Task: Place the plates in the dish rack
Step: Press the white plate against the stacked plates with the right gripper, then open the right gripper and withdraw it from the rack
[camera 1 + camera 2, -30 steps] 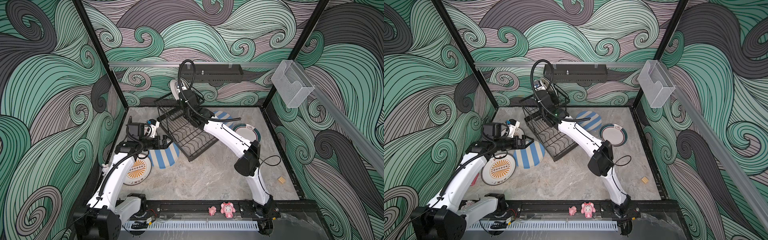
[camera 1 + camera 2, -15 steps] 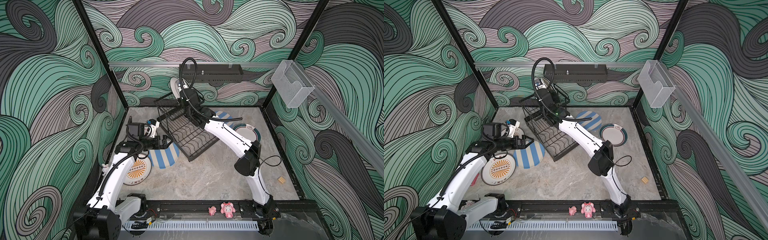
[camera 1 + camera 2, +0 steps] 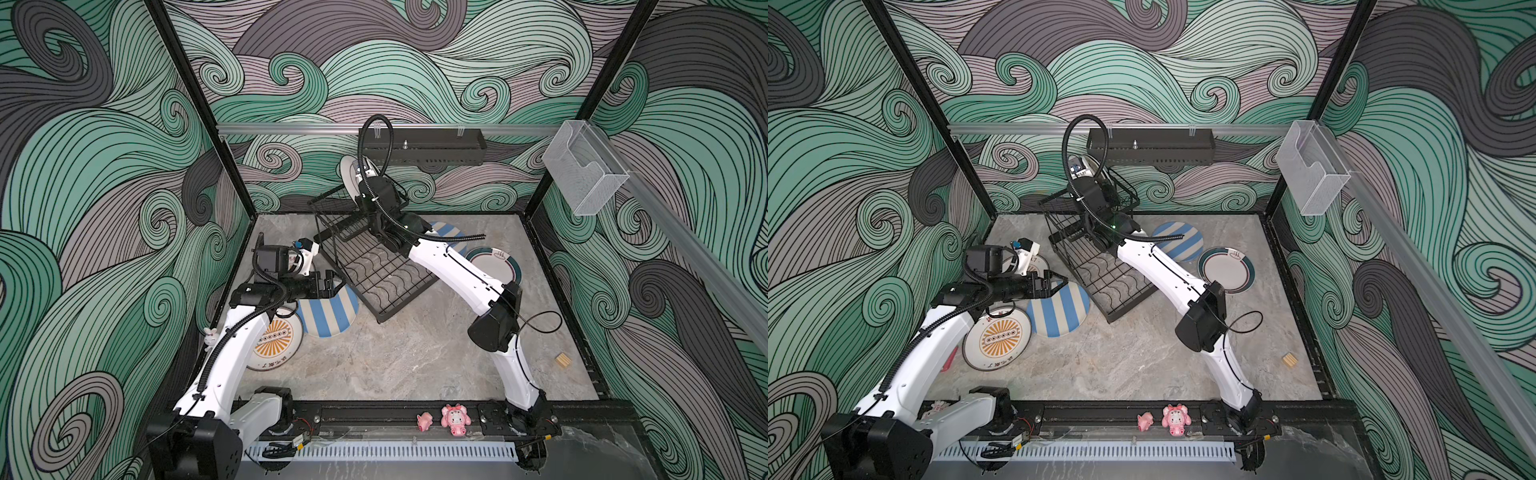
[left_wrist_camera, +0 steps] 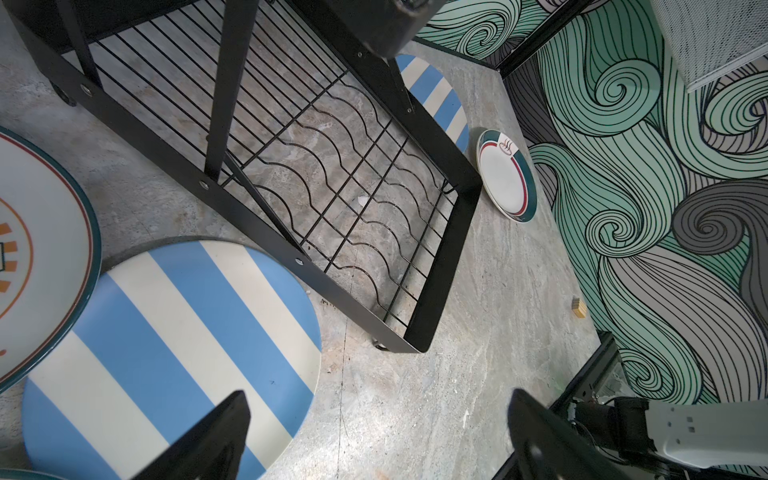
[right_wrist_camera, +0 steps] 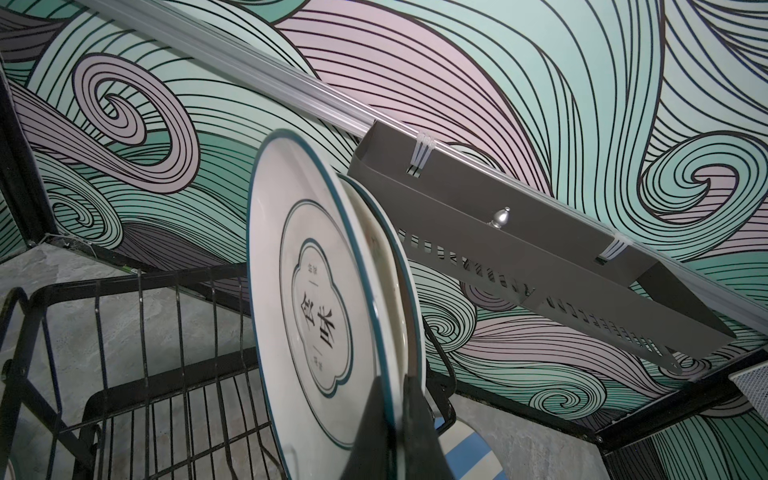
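Observation:
My right gripper lowers slightly next, sinking the white plate into the rack's upper basket (image 3: 349,221) (image 5: 248,436), and releases the plate's rim, since it already stands upright beside the second one.
The black wire dish rack (image 3: 380,318) (image 3: 1113,318) (image 4: 432,316) stands at the back middle. My right gripper (image 5: 397,399) (image 3: 365,183) is shut on the rim of a cream plate (image 5: 316,311) (image 3: 347,174) with a teal rim and black characters, held upright over the rack's upper basket. A second plate (image 5: 409,286) stands close behind it. My left gripper (image 4: 376,395) (image 3: 336,284) (image 3: 1061,284) hangs open over the edge of a blue-striped plate (image 4: 166,332) (image 3: 332,311) (image 3: 1059,316) lying beside the rack's lower tray.
An orange-sunburst plate (image 3: 276,340) (image 3: 998,336) lies partly under the left arm. Another striped plate (image 3: 1179,241) and a teal-rimmed plate (image 3: 494,266) (image 4: 505,174) lie right of the rack. Black wall shelf (image 3: 432,145), clear bin (image 3: 582,174), wood block (image 3: 563,359), pink toys (image 3: 455,419).
The right wrist has shifted only slightly over the upper basket, still holding the plate. The left arm has not moved.

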Controlling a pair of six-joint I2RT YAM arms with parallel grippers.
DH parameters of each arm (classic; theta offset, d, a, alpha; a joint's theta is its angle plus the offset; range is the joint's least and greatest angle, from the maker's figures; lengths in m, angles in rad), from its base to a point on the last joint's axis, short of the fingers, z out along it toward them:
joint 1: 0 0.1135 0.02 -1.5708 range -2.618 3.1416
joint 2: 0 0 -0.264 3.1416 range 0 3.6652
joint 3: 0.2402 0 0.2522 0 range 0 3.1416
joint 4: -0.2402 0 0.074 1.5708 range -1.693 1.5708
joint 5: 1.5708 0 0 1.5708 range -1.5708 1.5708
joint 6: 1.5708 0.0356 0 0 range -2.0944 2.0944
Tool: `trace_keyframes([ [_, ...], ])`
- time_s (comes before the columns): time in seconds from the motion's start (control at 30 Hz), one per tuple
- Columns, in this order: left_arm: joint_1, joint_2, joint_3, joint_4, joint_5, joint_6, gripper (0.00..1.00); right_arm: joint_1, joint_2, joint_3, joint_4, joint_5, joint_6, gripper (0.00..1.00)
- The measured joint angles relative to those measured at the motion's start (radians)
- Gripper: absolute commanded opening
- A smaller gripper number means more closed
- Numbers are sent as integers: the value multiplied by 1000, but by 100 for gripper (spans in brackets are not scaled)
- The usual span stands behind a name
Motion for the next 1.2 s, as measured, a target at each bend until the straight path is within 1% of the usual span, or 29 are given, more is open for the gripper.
trace_keyframes([
  [0.37,0,0,0,0,0,0,99,0,48,18,-4,0,14,0],
  [0.87,0,0,0,0,0,0,99,-3,114,113,-46,6,32,1],
  [1.0,0,0,0,-1,0,0,99,-5,114,117,-54,3,42,16],
  [1.07,0,0,0,-1,0,0,99,-6,114,119,-52,5,45,22],
  [1.2,0,0,0,-1,-2,0,99,-5,114,119,-49,2,47,28],
])
